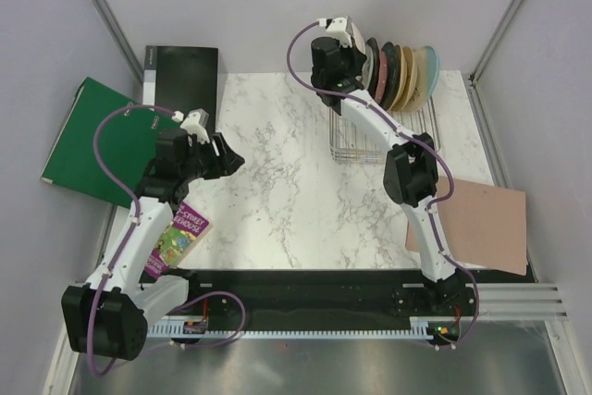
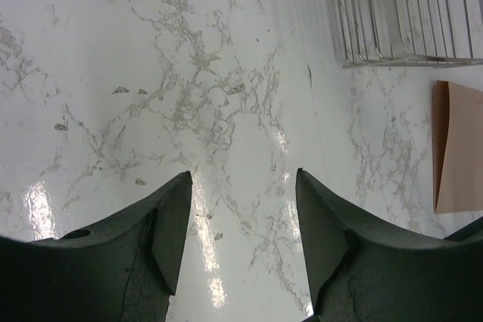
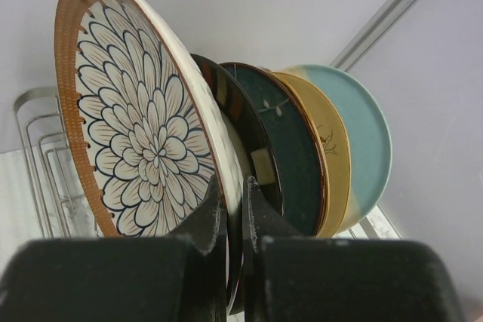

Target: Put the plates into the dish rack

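Observation:
My right gripper takes the white flower-patterned plate down and to the left in the top view into the rack's end wires next and releases it, since they stand empty.
The silver wire dish rack (image 1: 387,139) stands at the back right of the marble table; it also shows in the left wrist view (image 2: 407,13). Several plates (image 1: 407,76) stand upright in a row in it. My right gripper (image 1: 356,62) is at the left end of the row. In the right wrist view it (image 3: 232,194) is shut on the rim of the brown plate with the white petal pattern (image 3: 136,133), held upright. Behind it stand a dark plate (image 3: 226,103), a dark teal plate (image 3: 290,148), a yellow plate (image 3: 330,141) and a light teal plate (image 3: 367,130). My left gripper (image 1: 229,156) (image 2: 241,179) is open and empty above bare marble.
A flat pinkish-tan board (image 1: 476,224) lies at the right front, also in the left wrist view (image 2: 456,148). A green folder (image 1: 92,141), a black box (image 1: 180,76) and a colourful book (image 1: 178,236) lie on the left side.

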`<state>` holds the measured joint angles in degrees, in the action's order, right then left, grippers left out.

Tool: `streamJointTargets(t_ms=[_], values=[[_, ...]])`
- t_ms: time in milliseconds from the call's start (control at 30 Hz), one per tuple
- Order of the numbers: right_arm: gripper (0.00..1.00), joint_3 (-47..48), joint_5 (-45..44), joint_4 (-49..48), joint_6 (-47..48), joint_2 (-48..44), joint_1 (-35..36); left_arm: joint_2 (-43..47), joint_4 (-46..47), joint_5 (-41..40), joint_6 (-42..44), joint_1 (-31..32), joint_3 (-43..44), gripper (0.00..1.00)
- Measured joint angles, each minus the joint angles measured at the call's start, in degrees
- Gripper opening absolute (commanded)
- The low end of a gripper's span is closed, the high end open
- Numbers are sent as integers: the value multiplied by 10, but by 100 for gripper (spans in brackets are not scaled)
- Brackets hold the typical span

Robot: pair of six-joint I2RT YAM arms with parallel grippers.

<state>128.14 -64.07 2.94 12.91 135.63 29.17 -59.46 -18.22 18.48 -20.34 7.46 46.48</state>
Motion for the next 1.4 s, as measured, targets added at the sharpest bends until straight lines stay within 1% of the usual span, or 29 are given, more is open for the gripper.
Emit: streamJointTargets(t_ms=[100, 467, 667, 833, 1133, 1400], values=[[0, 14, -4, -5, 9, 3, 3, -1, 0, -2, 0, 0, 0, 64], [0, 14, -26, -24, 18, 12, 4, -6, 8, -3, 0, -1, -15, 64], [0, 14, -45, -37, 49, 14, 0, -10, 8, -3, 0, -1, -16, 64], [0, 14, -42, -54, 64, 16, -2, -10, 13, -3, 0, -1, -19, 64], [0, 13, -37, -50, 60, 24, 5, -10, 20, -3, 0, -1, -27, 64], [0, 13, -38, -48, 53, 49, 20, -10, 21, -3, 0, -4, -35, 64]])
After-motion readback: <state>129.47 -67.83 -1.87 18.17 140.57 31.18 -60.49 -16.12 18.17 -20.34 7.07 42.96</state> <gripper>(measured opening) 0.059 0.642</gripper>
